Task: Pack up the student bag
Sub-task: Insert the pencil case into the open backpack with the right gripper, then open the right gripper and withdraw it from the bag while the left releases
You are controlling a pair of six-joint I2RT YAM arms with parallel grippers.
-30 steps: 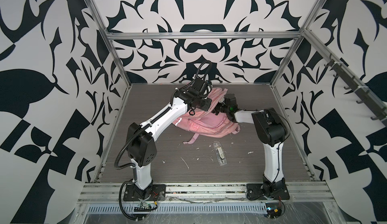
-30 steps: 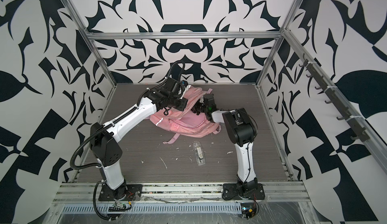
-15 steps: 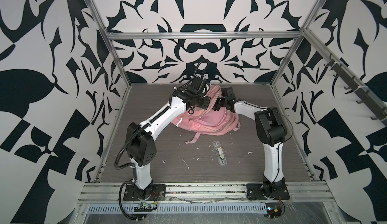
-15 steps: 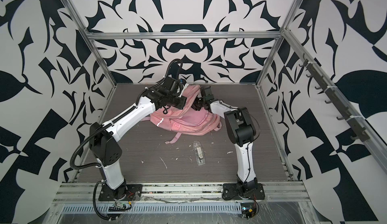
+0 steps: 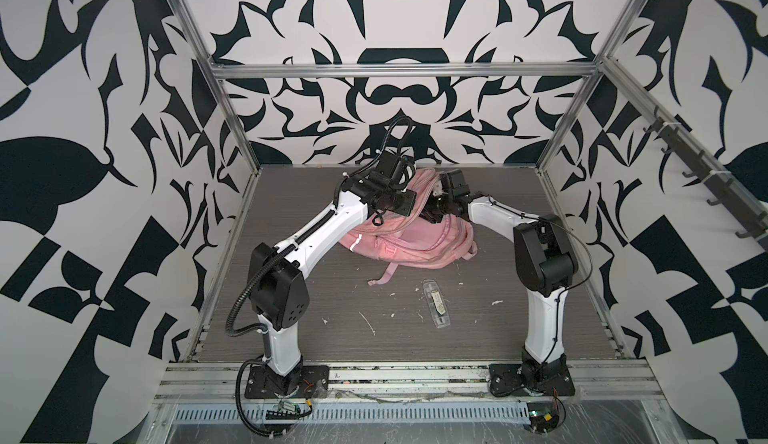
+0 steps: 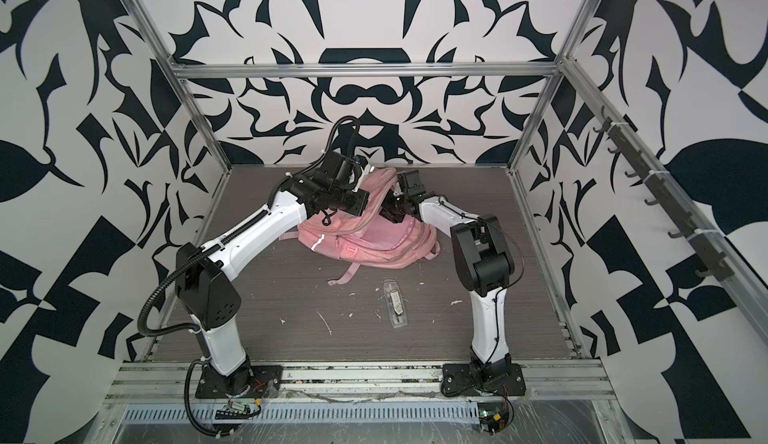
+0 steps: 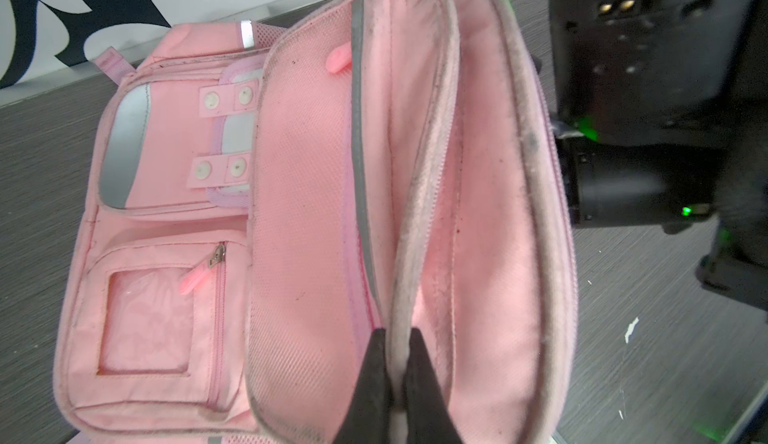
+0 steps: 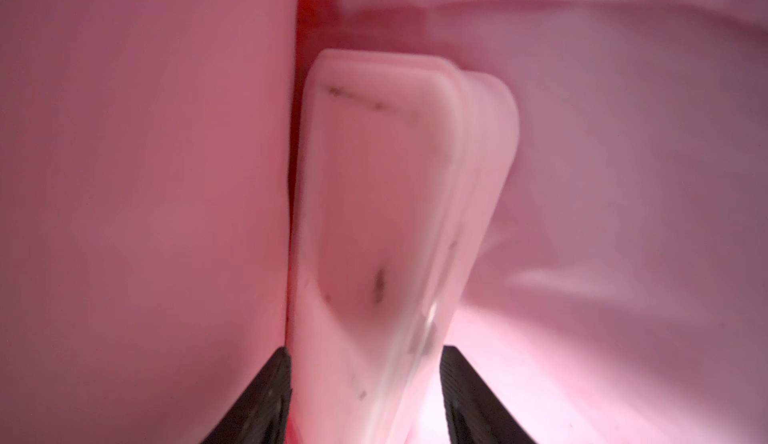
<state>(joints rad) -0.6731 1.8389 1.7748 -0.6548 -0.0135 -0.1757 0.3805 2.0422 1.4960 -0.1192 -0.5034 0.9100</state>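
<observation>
I will next carry the grey-edged zip rim slightly over toward the bag's opening (image 5: 430, 233) with my left gripper and release it there, because the pink pencil case is already inside.
The pink student bag (image 5: 415, 242) (image 6: 374, 246) lies at the back middle of the table, its top raised between both arms. My left gripper (image 7: 397, 334) (image 5: 409, 205) is shut on the rim of the bag's opening (image 7: 415, 221) and holds the main pocket apart. The bag's front pockets and clear patch (image 7: 145, 317) face the left wrist camera. My right gripper (image 8: 365, 349) (image 5: 430, 213) is inside the bag (image 8: 145, 172). Its jaws stand open around a flat pink pencil case (image 8: 382, 213). One finger (image 8: 469, 396) is clear of the case.
A clear plastic case (image 5: 435, 304) (image 6: 396, 304) lies on the table in front of the bag. A loose pink strap (image 5: 384, 275) trails toward it, among white scraps. The right arm's dark body (image 7: 648, 88) sits close beside the bag's opening.
The left wrist has hardly moved and the bag's top is still held up by the left gripper. The right gripper has pushed into the opening.
</observation>
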